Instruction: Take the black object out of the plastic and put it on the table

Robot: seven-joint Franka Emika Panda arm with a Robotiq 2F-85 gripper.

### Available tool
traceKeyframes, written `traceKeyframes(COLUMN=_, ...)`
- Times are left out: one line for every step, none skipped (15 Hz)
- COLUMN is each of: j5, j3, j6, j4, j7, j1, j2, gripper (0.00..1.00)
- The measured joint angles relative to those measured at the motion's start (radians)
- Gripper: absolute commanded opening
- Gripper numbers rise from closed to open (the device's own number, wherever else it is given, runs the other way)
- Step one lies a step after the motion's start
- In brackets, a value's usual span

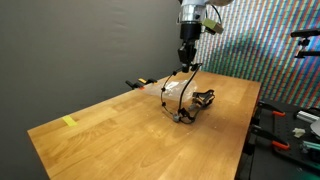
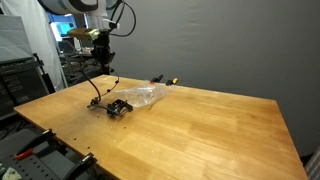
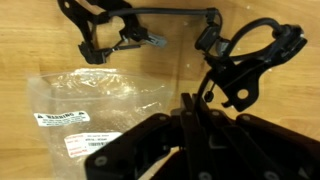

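Observation:
I will next move my gripper down toward the bare wood beside the clear plastic bag and release the cable, because the brackets are already outside the bag.
The black object is a set of black brackets joined by a thin black cable. My gripper (image 1: 187,57) (image 2: 103,57) is raised above the table and shut on the cable, which hangs down to the wood. One bracket (image 1: 205,98) (image 2: 118,107) lies on the table beside the clear plastic bag (image 1: 168,90) (image 2: 146,95). In the wrist view the closed fingers (image 3: 190,112) pinch the cable, brackets (image 3: 250,55) lie on the wood beyond them, and the bag (image 3: 80,110) with its warning label lies flat to the left, apart from the black object.
The wooden table (image 1: 110,135) (image 2: 210,130) has a yellow tape mark (image 1: 69,122) near one corner. A small yellow and black item (image 1: 138,84) (image 2: 165,80) lies behind the bag. Racks and equipment (image 2: 25,80) stand past the table edges.

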Motion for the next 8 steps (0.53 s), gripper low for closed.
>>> traceKeyframes(j5=-0.022, j3=-0.014, j6=0.009, j4=-0.013, j7=-0.014, j1=-0.005, j2=0.002, gripper=0.01)
traceKeyframes(j5=-0.046, j3=-0.028, j6=0.022, j4=-0.029, j7=-0.021, j1=-0.012, j2=0.003, gripper=0.01)
traceKeyframes(j5=-0.070, j3=-0.041, j6=0.039, j4=-0.046, j7=-0.023, j1=-0.020, j2=0.004, gripper=0.01)
traceKeyframes(j5=-0.088, j3=-0.053, j6=0.054, j4=-0.061, j7=-0.023, j1=-0.027, j2=0.005, gripper=0.01)
traceKeyframes(j5=-0.099, j3=-0.062, j6=0.066, j4=-0.073, j7=-0.023, j1=-0.033, j2=0.008, gripper=0.01)
traceKeyframes(j5=-0.102, j3=-0.067, j6=0.077, j4=-0.082, j7=-0.023, j1=-0.038, j2=0.010, gripper=0.01)
traceKeyframes(j5=-0.102, j3=-0.066, j6=0.081, j4=-0.088, j7=-0.023, j1=-0.038, j2=0.013, gripper=0.01)
traceKeyframes(j5=-0.102, j3=-0.063, j6=0.082, j4=-0.093, j7=-0.023, j1=-0.037, j2=0.013, gripper=0.01)
